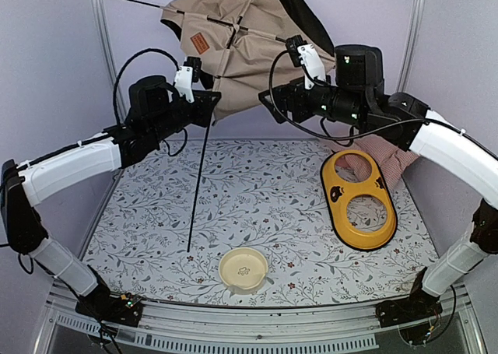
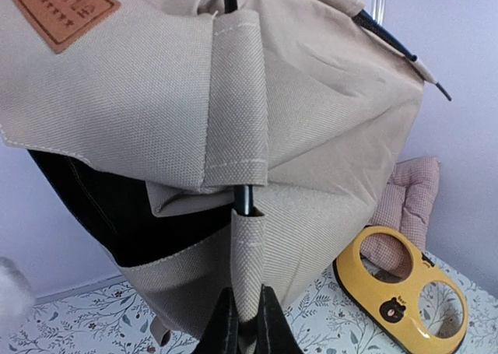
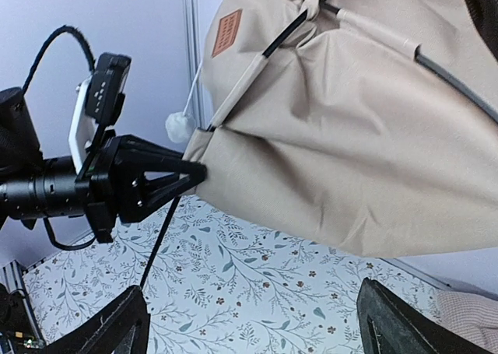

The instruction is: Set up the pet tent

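My right gripper will next move down, back and across to the black pole's bare lower end (image 1: 192, 228), which is below it and to its left in the top view.
The tan pet tent (image 1: 241, 35) hangs in the air at the back, partly unfolded, with thin black poles across it and a brown label (image 1: 200, 43). My left gripper (image 1: 208, 105) is shut on a fabric pole sleeve (image 2: 249, 268) at the tent's lower edge. One black pole (image 1: 198, 187) runs from there down to the mat. My right gripper (image 1: 268, 105) is open wide and empty, just below the tent's right side (image 3: 350, 136), not touching it. The white pompom (image 3: 180, 126) dangles beside the left gripper (image 3: 191, 171).
A yellow double-bowl feeder (image 1: 358, 198) lies at the right on the floral mat (image 1: 257, 206), with a pink checked cushion (image 1: 393, 159) behind it. A cream bowl (image 1: 243, 268) sits near the front edge. Metal frame posts (image 1: 97, 27) stand at the back corners.
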Controlling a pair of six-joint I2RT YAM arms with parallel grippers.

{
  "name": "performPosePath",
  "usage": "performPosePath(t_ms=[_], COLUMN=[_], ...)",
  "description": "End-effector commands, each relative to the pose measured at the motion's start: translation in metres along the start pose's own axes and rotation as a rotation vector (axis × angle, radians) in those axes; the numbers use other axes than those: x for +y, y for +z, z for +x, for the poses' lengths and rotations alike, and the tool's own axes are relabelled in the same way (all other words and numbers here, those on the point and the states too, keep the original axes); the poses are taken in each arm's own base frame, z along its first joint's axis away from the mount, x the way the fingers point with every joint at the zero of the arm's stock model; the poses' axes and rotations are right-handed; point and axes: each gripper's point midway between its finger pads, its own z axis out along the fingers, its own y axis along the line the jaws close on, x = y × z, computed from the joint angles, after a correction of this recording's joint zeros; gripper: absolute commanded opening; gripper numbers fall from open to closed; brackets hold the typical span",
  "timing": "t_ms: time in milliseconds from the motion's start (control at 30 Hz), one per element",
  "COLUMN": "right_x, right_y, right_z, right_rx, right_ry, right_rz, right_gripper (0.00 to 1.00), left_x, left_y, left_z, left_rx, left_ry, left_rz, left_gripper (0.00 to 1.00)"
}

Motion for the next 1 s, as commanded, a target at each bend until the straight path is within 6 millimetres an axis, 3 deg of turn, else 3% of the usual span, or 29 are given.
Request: performPosePath(t_ms=[0,300,633,733,967], right_x=[0.029,0.071,0.099,0.103,0.109], right_y=[0.003,0.016,0.043,0.052,0.070], right_z=[0.026,0.137,0.218,0.236,0.257], right_rx=[-0.033,0.061,0.181,0.209,0.229], right_ry=[0.108,0.282,0.360,0.366,0.376], right_rz=[-0.146,-0.379,-0.492,-0.501,-0.513], right_gripper=[0.94,0.90,0.83,0.79,0.73], left_x=[-0.001,-0.009,-0.024,-0.029,-0.040], left_y=[0.006,0.029,0.042,0.042,0.041], left_z=[-0.061,-0.076,-0.102,-0.108,-0.117], left_rx=[-0.185,-0.231,-0.278,-0.286,-0.289], left_ry=[-0.081,-0.146,-0.172,-0.185,-0.217], left_rz=[0.014,0.059,0.124,0.146,0.178], left_gripper=[0.00,0.00,0.00,0.00,0.00])
